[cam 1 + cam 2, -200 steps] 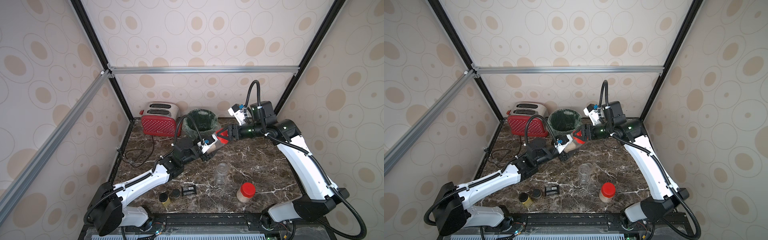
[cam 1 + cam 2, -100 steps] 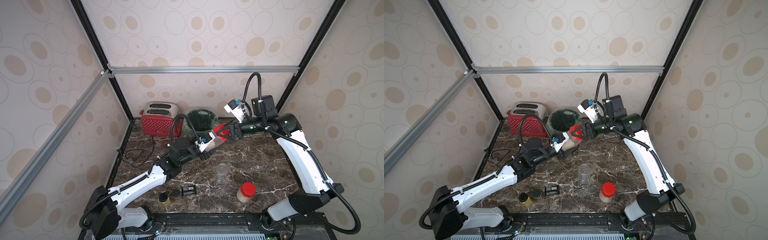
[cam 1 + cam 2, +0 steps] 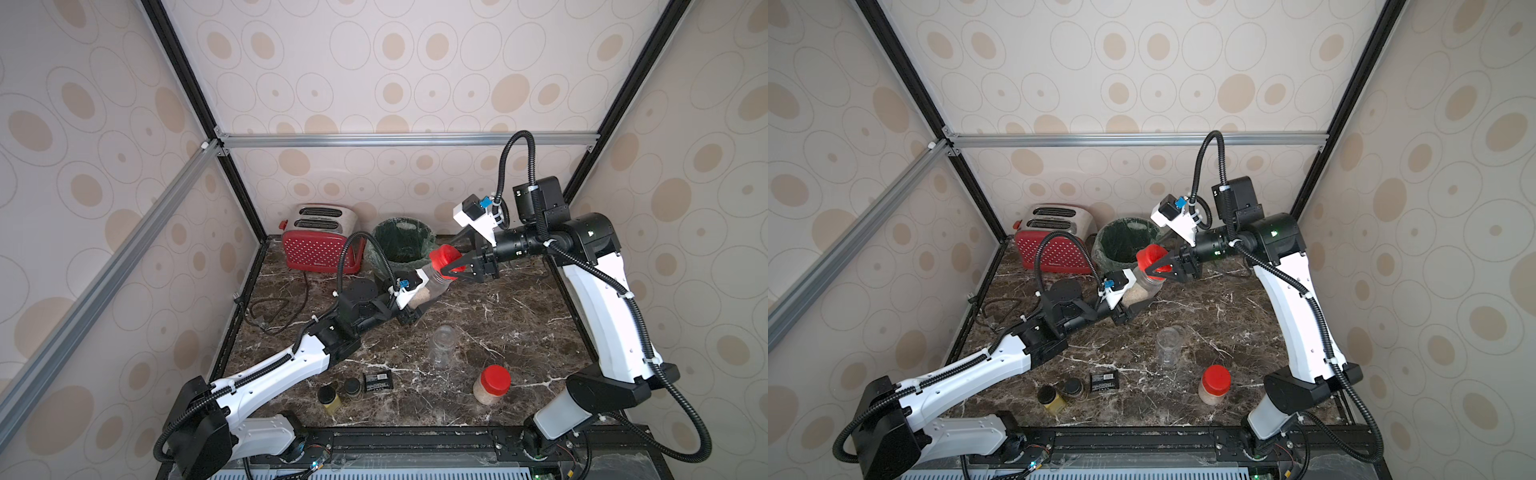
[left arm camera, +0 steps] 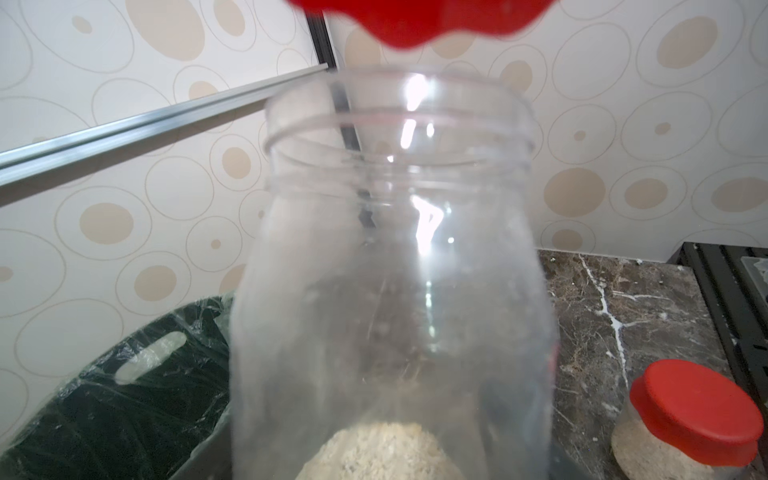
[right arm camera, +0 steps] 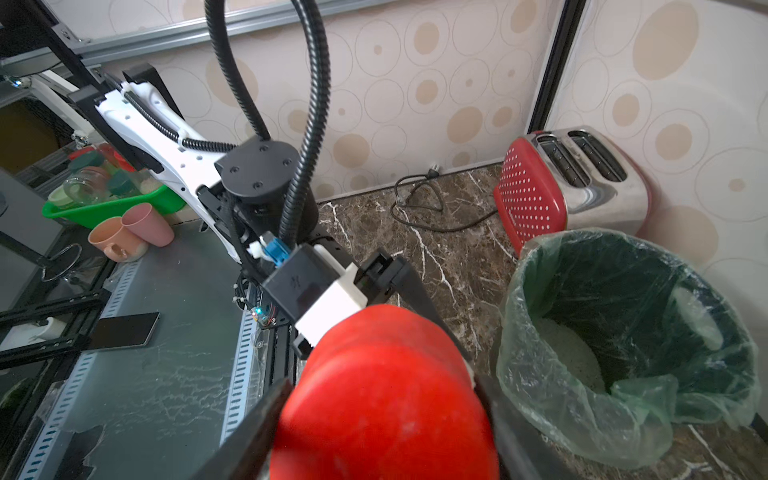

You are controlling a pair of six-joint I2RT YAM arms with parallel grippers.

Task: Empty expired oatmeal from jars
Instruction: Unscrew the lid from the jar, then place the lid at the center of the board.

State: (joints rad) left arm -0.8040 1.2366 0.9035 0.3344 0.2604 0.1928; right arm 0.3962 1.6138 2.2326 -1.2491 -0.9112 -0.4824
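Note:
My right gripper will next move off the neck, tilt, lower and release the lid, as there is bare tabletop beyond the red-lidded jar to set it on.
My left gripper is shut on a clear jar, held tilted in front of the bin. In the left wrist view the jar has an open threaded neck and a little oatmeal at its bottom. My right gripper is shut on the red lid, which hangs just off the neck as a red lid. An empty lidless jar stands mid-table. A red-lidded jar with oatmeal stands near the front right.
A green-lined bin holding a pale heap stands at the back, beside a red toaster with its cord on the table. Two black-lidded spice jars and a small black packet lie at the front.
The right gripper has closed tighter on the red lid, risen slightly and drawn right, away from the bin. The left arm has barely moved with the jar.

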